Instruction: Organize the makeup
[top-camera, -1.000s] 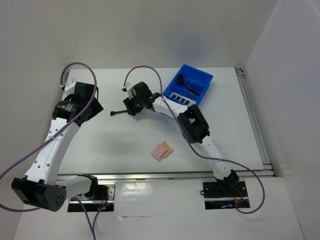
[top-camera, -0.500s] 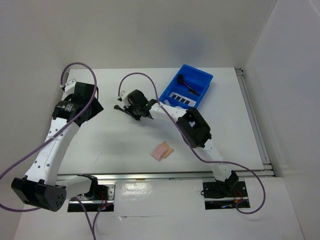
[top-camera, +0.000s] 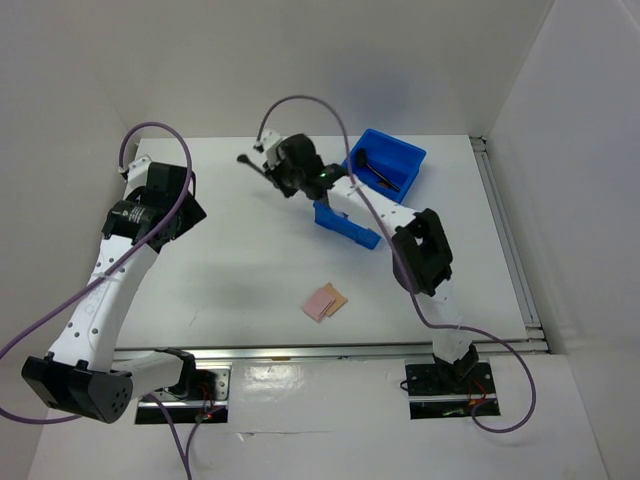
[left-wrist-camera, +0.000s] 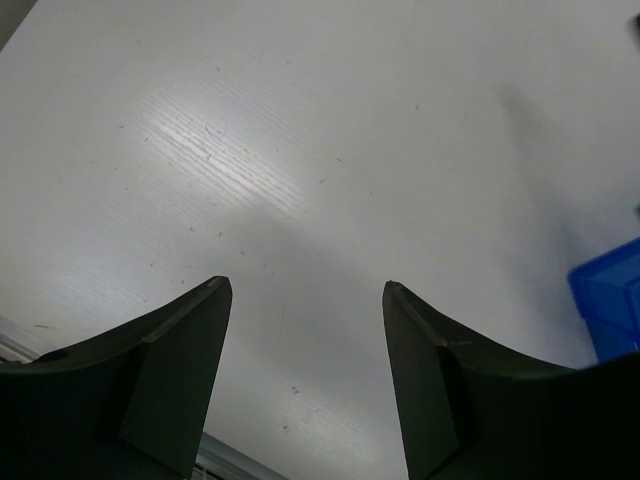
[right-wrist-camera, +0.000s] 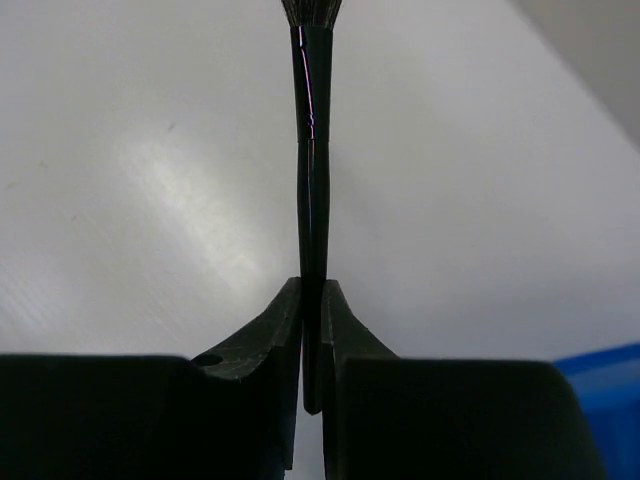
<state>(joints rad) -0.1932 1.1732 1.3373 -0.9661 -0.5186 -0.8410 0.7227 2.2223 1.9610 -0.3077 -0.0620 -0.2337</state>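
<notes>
My right gripper moves over the tray's black brush next, lowers and releases, as that spot is to its right in the top view.
My right gripper (right-wrist-camera: 312, 285) is shut on the handle of a thin black brush (right-wrist-camera: 313, 150), which points away from the camera with its bristles at the top edge. From above, that brush (top-camera: 252, 163) hangs above the table's back middle, with the right gripper (top-camera: 275, 172) just left of the blue tray (top-camera: 400, 158). Another black brush (top-camera: 381, 173) lies inside the tray. Pink and tan square pads (top-camera: 325, 302) lie overlapped near the front middle. My left gripper (left-wrist-camera: 305, 290) is open over bare table with nothing between its fingers. The sponge and the palette are hidden.
The right arm (top-camera: 385, 215) crosses over the tray, and a blue part of the tray (top-camera: 345, 225) shows below the arm. The tray's corner (left-wrist-camera: 610, 310) shows at the right of the left wrist view. White walls close in the back and sides.
The right gripper has shut on the brush that lay on the table and carried it up and toward the back. The blue part below the arm is now less hidden. The left arm has not moved.
</notes>
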